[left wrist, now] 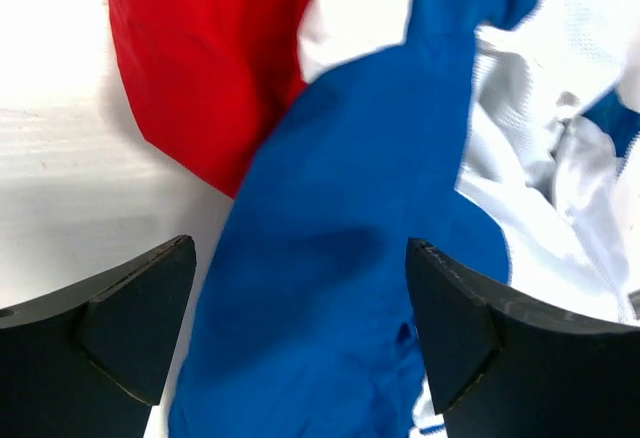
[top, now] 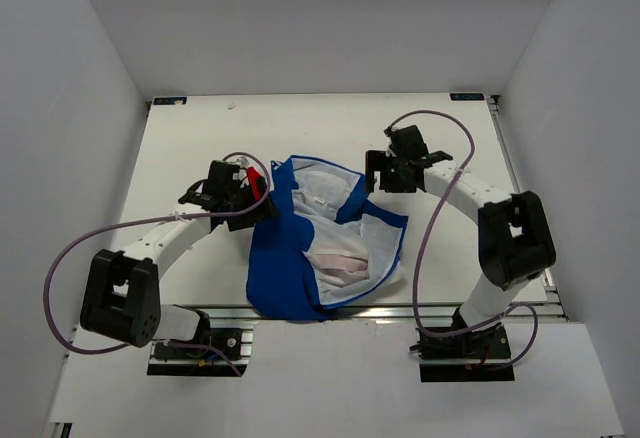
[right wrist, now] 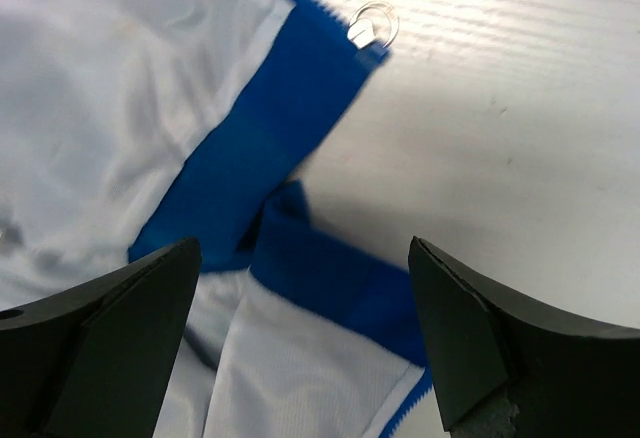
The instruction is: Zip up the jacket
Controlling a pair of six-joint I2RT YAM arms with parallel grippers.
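Observation:
The zipper pull sits at the jacket's blue corner beside the silver ring, so next my right gripper will shift left in the top view and lower onto that corner.
The blue jacket (top: pixel 290 278) lies open in the middle of the table, its white lining (top: pixel 330 248) facing up and a bit of red sleeve (top: pixel 260 186) at its upper left. My left gripper (top: pixel 258 198) is open at that sleeve. In the left wrist view it (left wrist: pixel 300 248) hovers over blue fabric (left wrist: pixel 330 208) with the red panel (left wrist: pixel 200 68) beyond. My right gripper (top: pixel 375 176) is open at the jacket's upper right edge. In the right wrist view it (right wrist: pixel 305 248) sits above a blue front edge (right wrist: pixel 260 128) that ends in a silver zipper pull ring (right wrist: pixel 368 28).
The white table (top: pixel 200 148) is enclosed by white walls on the left, back and right. An aluminium rail (top: pixel 440 310) runs along the near edge. Purple cables (top: pixel 70 258) loop beside both arms. The jacket's lower hem reaches the near edge.

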